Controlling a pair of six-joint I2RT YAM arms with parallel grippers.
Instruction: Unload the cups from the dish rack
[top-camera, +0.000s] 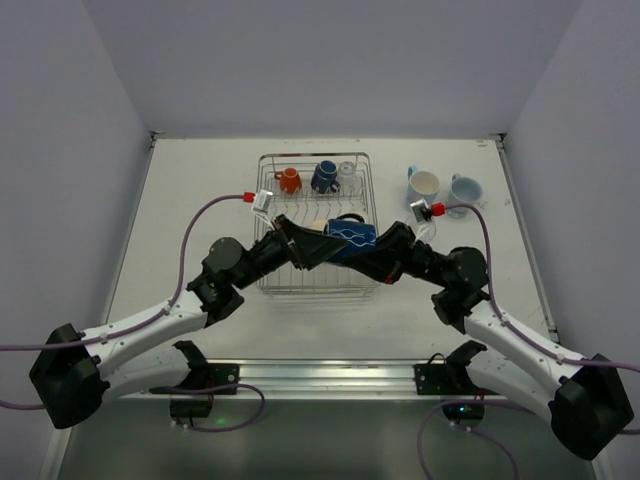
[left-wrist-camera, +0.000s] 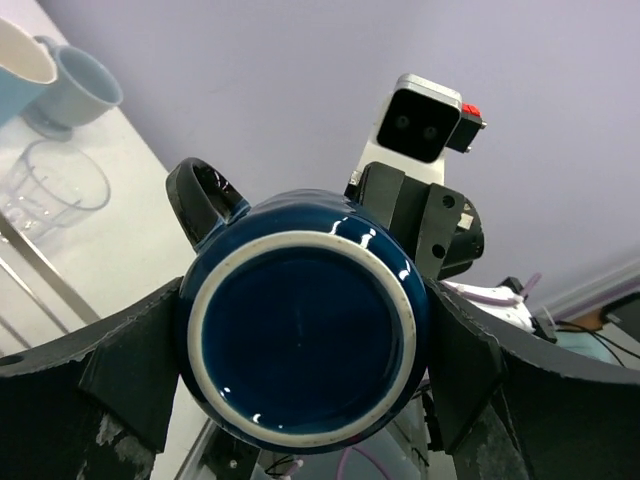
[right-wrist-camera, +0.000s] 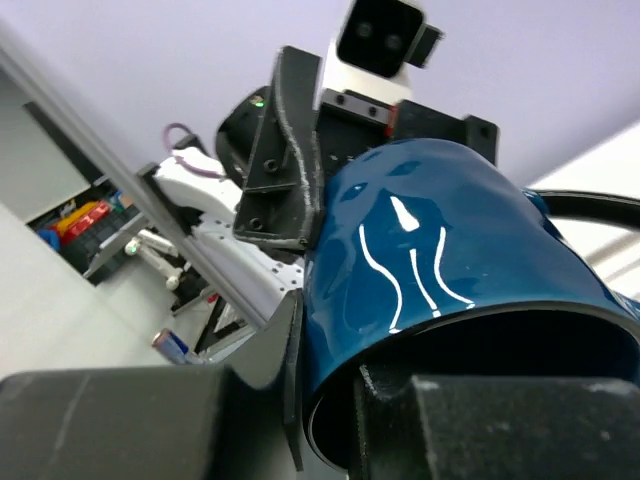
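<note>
Next, my right gripper swings toward the bare tabletop beside the rack, tilts fingers-down and lowers for the release, because the mug still hangs sideways.
A glossy dark blue mug (top-camera: 352, 238) hangs on its side over the dish rack (top-camera: 264, 200), held between both arms. My left gripper (top-camera: 322, 242) grips it across the body near the base; in the left wrist view the mug's round base (left-wrist-camera: 300, 335) fills the gap between the fingers (left-wrist-camera: 130, 370). My right gripper (top-camera: 374, 250) is shut on the mug's rim, one finger (right-wrist-camera: 400, 420) inside the mug (right-wrist-camera: 430, 260) and one outside. An orange mug (top-camera: 289, 181), another dark blue mug (top-camera: 324, 177) and a clear glass (top-camera: 347, 175) stand at the rack's far end.
Two light blue mugs (top-camera: 424, 185) (top-camera: 465, 190) stand on the table right of the rack. A clear glass (left-wrist-camera: 50, 190) stands just in front of them. The walls close in on the table's left, far and right sides.
</note>
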